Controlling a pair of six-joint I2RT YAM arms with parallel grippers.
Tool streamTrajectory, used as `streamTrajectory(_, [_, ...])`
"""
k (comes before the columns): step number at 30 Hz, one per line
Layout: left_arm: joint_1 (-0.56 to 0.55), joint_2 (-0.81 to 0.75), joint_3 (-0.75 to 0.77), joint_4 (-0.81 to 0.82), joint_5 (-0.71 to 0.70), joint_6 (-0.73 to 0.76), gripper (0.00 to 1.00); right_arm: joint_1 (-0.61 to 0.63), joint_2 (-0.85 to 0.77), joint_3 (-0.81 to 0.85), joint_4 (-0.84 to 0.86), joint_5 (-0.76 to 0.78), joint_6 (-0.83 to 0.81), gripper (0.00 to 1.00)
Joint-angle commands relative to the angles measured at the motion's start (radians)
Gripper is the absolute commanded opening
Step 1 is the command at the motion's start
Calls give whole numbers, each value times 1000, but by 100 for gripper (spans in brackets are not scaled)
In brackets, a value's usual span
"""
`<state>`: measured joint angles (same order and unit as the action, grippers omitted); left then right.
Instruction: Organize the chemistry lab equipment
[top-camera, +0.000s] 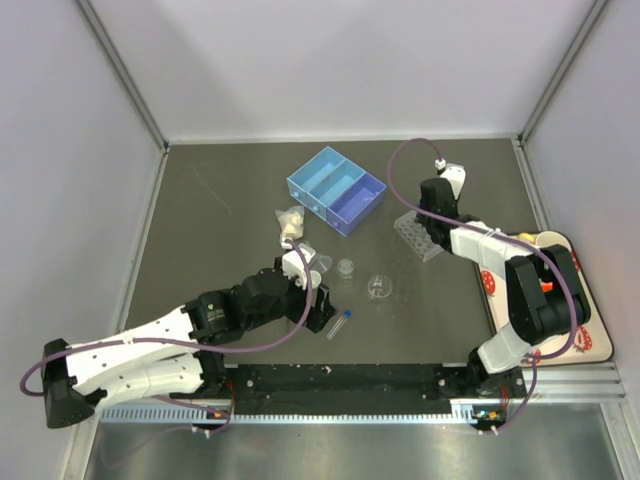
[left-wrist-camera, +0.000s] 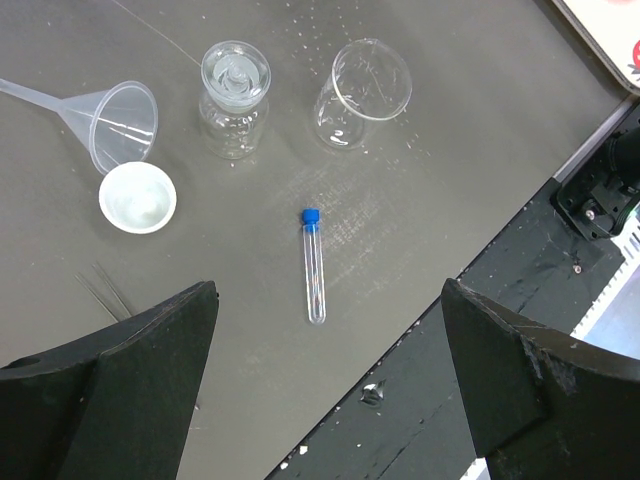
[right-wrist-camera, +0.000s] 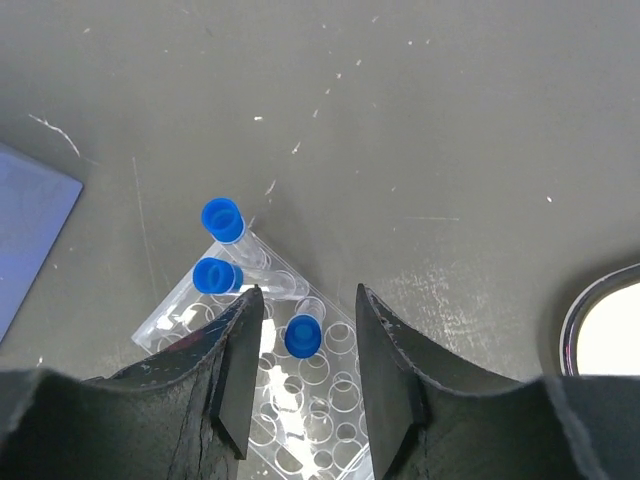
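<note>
The left gripper moves down and to its right in the top view onto the test tube's capless half next. The test tube lies that way below, lengthwise along the finger gap.
A blue-capped test tube (left-wrist-camera: 313, 270) lies flat on the table, also seen in the top view (top-camera: 340, 322). My left gripper (left-wrist-camera: 328, 292) hovers open above it, jaws wide and empty. Beyond it are a clear funnel (left-wrist-camera: 118, 120), a white round dish (left-wrist-camera: 138, 197), a lidded clear jar (left-wrist-camera: 234, 95) and a small beaker (left-wrist-camera: 360, 90) standing upright. My right gripper (right-wrist-camera: 308, 298) is open over the clear holed rack (right-wrist-camera: 325, 400). Its jaws stand either side of one blue-capped tube (right-wrist-camera: 303, 337), with gaps. Two more capped tubes (right-wrist-camera: 222, 220) lean in the rack.
A blue divided box (top-camera: 337, 189) stands at the back centre. A pale wrapped object (top-camera: 290, 225) lies left of it. The patterned tray (top-camera: 590, 330) sits at the right edge, its rim showing in the right wrist view (right-wrist-camera: 585, 320). The black base rail (left-wrist-camera: 480, 330) is near the lying tube.
</note>
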<state>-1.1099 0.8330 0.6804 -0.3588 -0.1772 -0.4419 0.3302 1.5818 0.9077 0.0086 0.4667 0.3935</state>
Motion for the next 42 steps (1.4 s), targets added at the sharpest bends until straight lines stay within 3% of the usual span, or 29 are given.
streamTrajectory(1, [-4, 20, 21, 40, -7, 11, 99, 18, -28, 57, 2, 27, -4, 42])
streamTrajectory(13, [-5, 147, 56, 46, 13, 22, 99, 87, -273, 88, -154, 101, -42, 43])
streamTrajectory(27, [-42, 428, 62, 84, 21, -38, 93, 193, -578, 33, -329, 13, -27, 44])
streamTrajectory(42, [-136, 633, 114, 14, -157, -156, 89, 204, -694, -19, -386, -53, -15, 44])
